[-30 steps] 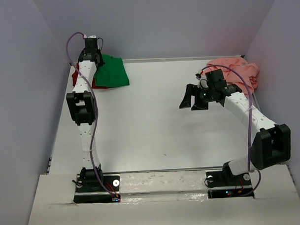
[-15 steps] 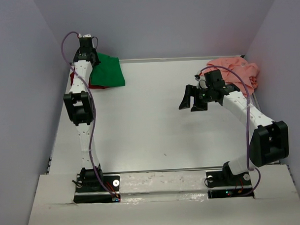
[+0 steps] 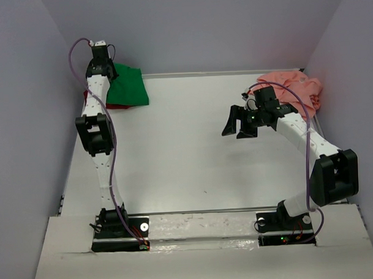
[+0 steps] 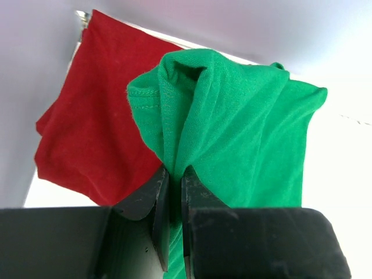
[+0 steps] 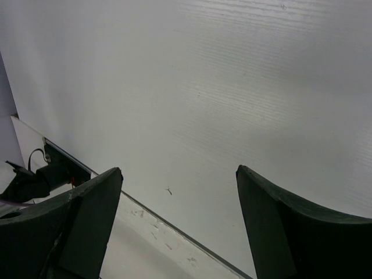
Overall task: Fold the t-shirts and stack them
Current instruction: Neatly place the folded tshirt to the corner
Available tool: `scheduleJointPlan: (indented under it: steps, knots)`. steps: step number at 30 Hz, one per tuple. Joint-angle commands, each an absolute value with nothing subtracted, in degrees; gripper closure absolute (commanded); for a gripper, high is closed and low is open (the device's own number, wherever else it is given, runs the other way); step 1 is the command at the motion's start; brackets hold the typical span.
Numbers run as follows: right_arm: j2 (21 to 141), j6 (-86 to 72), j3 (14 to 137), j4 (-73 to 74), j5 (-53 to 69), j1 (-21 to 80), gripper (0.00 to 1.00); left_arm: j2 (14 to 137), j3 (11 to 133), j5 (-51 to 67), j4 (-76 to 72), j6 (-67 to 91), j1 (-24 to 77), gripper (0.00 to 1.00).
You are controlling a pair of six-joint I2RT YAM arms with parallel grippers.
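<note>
I should first move my left gripper to the left in the top view to get over the red t-shirt (image 3: 116, 106) beside the wall, because the green t-shirt (image 3: 128, 85) leaves that part of the red t-shirt uncovered.
The bright green t-shirt (image 3: 128, 85) lies folded at the table's far left corner, on top of the dark red t-shirt (image 3: 116, 106). My left gripper (image 3: 104, 69) is shut on a pinched fold of the green t-shirt (image 4: 232, 128); in the left wrist view the red t-shirt (image 4: 87, 128) lies flat to the left beneath it. The salmon pink t-shirt (image 3: 295, 87) is crumpled at the far right corner. My right gripper (image 3: 240, 122) hangs open and empty above the table (image 3: 187, 145), left of the pink t-shirt; it shows in the right wrist view (image 5: 177, 180).
Purple walls (image 3: 26, 120) close the table at left, back and right. The left arm stretches along the left wall. The table's near edge strip (image 5: 145, 221) and an arm base show in the right wrist view.
My left gripper has drawn the green t-shirt back and to the left, toward the far left corner. The right arm has barely moved.
</note>
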State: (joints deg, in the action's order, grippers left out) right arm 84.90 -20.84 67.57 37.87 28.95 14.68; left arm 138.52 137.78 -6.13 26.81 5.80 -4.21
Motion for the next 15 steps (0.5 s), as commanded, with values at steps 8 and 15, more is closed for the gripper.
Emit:
scheduleJointPlan:
  steps: [8, 15]
  knots:
    - [85.17, -21.80, 70.05, 37.62, 29.79, 15.56, 0.15, 130.52, 140.54, -8.96, 20.30, 5.80, -7.38, 1.00]
    - [85.34, -22.15, 70.05, 37.53, 30.06, 15.56, 0.15, 130.96, 141.06, -8.44, 19.95, 6.42, -9.66, 1.00]
